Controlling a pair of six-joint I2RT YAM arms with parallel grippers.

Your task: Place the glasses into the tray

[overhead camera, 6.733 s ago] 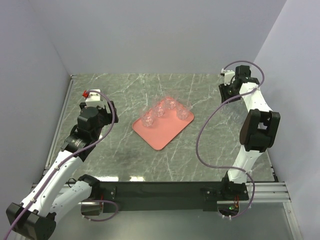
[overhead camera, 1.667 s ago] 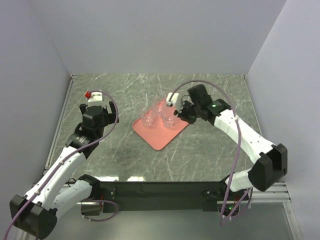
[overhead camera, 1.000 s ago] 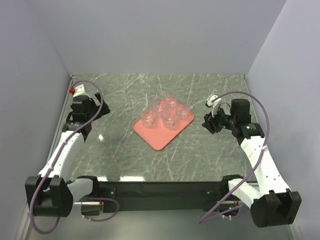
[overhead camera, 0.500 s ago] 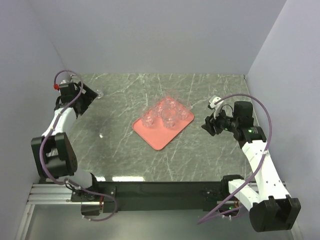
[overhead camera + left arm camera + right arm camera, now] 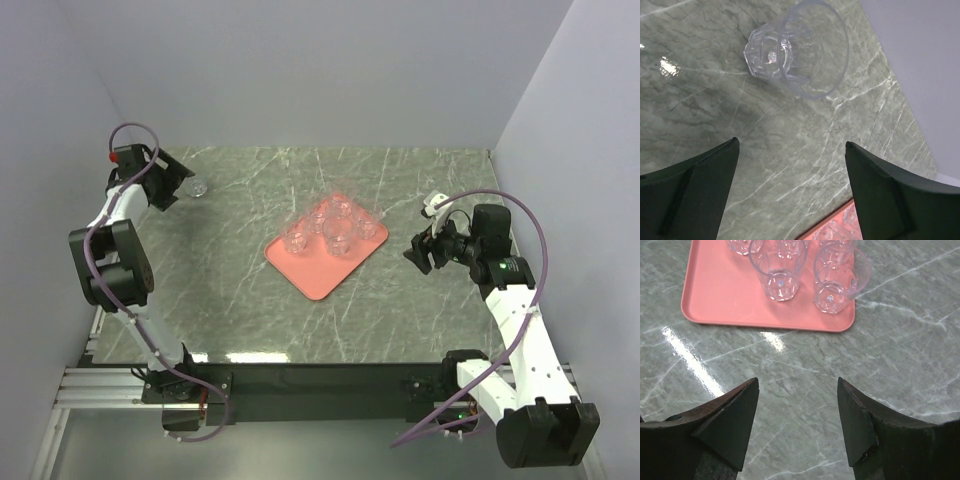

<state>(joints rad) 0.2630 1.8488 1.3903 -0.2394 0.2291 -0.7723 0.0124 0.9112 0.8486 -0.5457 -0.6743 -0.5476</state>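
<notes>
I will next lower my open left gripper until its fingers are on both sides of the near rim of the lone glass [image 5: 190, 194] [image 5: 779, 50], because that glass stands below its spread fingers.
The salmon-pink tray [image 5: 312, 272] lies mid-table with several clear glasses [image 5: 338, 236] standing in it. One more glass [image 5: 198, 187] stands alone on the marble near the far left corner. My left gripper [image 5: 178, 186] is right beside it, open and empty. In the left wrist view that glass [image 5: 799, 49] sits ahead of the open left gripper [image 5: 791, 146], not between the fingers. My right gripper [image 5: 419, 250] hovers to the right of the tray, open and empty. The right wrist view shows the tray [image 5: 715, 287] and several glasses [image 5: 781, 267] ahead of the right gripper [image 5: 798, 384].
Grey walls close in the table on the left, back and right. The lone glass is near the left wall and the table's back edge. A corner of the tray [image 5: 832, 231] shows at the bottom of the left wrist view.
My left arm has swung out to the far left corner and now points at the lone glass. The right gripper has widened its jaws and moved away to the right of the tray.
</notes>
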